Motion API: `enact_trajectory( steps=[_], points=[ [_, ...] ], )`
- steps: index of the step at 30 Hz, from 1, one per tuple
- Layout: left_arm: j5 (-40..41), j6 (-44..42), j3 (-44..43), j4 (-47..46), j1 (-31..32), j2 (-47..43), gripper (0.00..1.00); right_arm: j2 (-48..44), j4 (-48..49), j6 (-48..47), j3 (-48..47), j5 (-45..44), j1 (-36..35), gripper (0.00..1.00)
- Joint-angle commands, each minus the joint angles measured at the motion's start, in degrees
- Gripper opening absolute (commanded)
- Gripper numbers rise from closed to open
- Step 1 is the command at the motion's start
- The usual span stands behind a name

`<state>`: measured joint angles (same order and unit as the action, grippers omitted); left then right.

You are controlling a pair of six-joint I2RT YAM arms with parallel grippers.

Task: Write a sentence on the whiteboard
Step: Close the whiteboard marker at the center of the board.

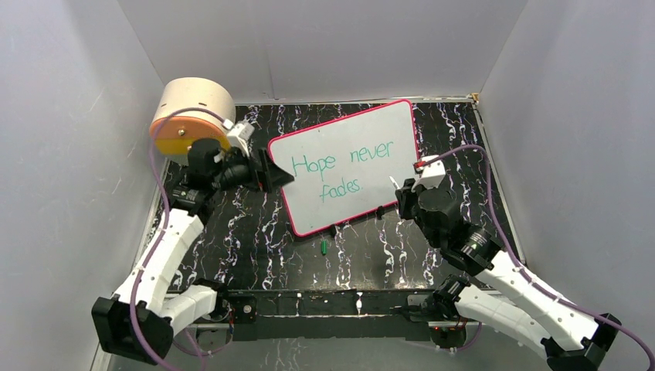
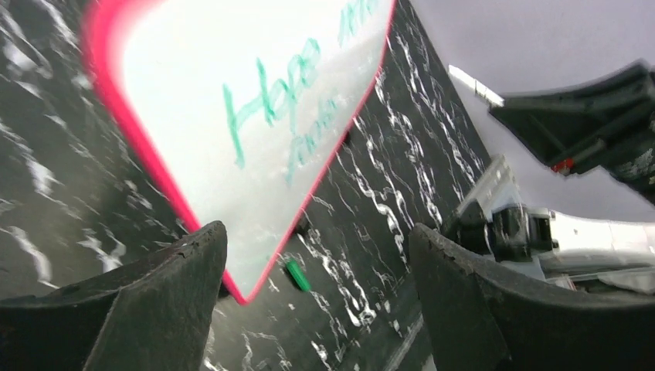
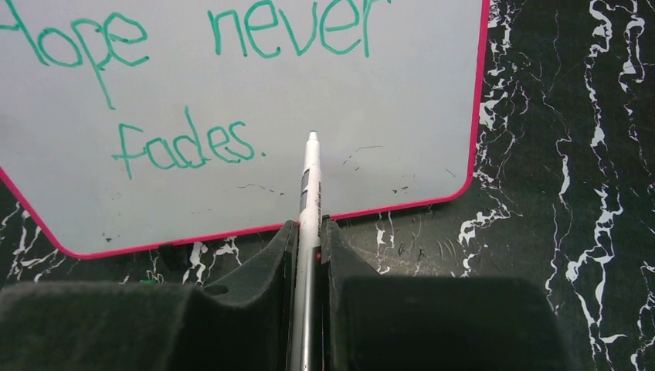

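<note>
Next I will swing my left gripper down and back to close on the green pen cap (image 1: 324, 247), which lies below it, nearer my base, since the sentence (image 1: 344, 165) stands complete.
The whiteboard (image 1: 363, 182) lies tilted on the black marbled table, pink-red rim all round. The sentence (image 1: 344, 165) reads "Hope never fades." in teal-green, in two lines; it also shows in the right wrist view (image 3: 185, 143). My right gripper (image 3: 309, 228) is shut on a white pen (image 3: 310, 178). The pen's tip sits over the board just right of the full stop. In the top view that gripper (image 1: 402, 197) is at the board's lower right edge. My left gripper (image 1: 274, 174) is open and empty at the board's left edge; its wrist view shows the board (image 2: 193, 85).
A green pen cap (image 1: 324, 247) lies on the table just below the board's near edge, also in the left wrist view (image 2: 297, 274). A beige and orange cylinder (image 1: 193, 112) stands at the back left. Grey walls close in the table on three sides.
</note>
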<state>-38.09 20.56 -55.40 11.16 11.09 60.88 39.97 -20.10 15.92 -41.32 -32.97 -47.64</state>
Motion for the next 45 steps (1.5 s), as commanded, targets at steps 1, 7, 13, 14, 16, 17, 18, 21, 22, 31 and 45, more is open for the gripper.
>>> enact_trajectory(
  steps=[1, 7, 13, 14, 16, 17, 18, 21, 22, 31, 45],
  points=[
    [5.60, 5.60, 5.74, 1.32, 8.46, -4.91, 0.83, -3.47, 1.61, 2.36, 1.71, 0.24, 0.12, 0.00],
    [18.45, 11.15, 10.01, 4.71, 22.46, -5.00, 0.82, -5.16, 2.03, 2.60, 3.99, 0.71, 0.11, 0.00],
    [34.26, 16.72, 10.92, 9.44, 34.58, 0.18, 0.81, -5.94, 1.96, 2.36, 4.91, 0.39, 0.09, 0.00],
    [36.42, 17.36, 10.26, 10.58, 36.08, 1.72, 0.81, -6.07, 1.88, 2.36, 4.91, 0.30, 0.12, 0.00],
    [40.87, 18.69, 9.00, 12.17, 39.15, 4.76, 0.81, -6.40, 1.73, 2.26, 5.17, 0.09, 0.13, 0.00],
    [42.72, 19.17, 8.10, 12.79, 40.46, 6.32, 0.81, -6.51, 1.64, 2.26, 5.22, -0.03, 0.10, 0.00],
    [44.95, 19.85, 7.44, 13.40, 41.78, 7.80, 0.81, -6.71, 1.60, 2.27, 5.30, -0.15, 0.11, 0.00],
    [47.60, 22.56, 6.16, 14.13, 44.46, 12.35, 0.81, -7.00, 1.70, 2.17, 5.59, -0.59, 0.10, 0.00],
    [47.83, 23.64, 5.72, 14.15, 45.20, 14.03, 0.81, -7.01, 1.60, 2.18, 5.63, -0.68, 0.09, 0.00],
    [53.20, 27.58, 0.36, 16.85, 48.67, 26.08, 0.72, -7.52, 1.25, 1.66, 5.99, -1.23, 0.10, 0.00],
    [55.19, 27.20, -3.83, 17.42, 48.94, 32.33, 0.35, -7.97, 1.49, 1.19, 6.44, -1.92, 0.09, 0.00]
  ],
)
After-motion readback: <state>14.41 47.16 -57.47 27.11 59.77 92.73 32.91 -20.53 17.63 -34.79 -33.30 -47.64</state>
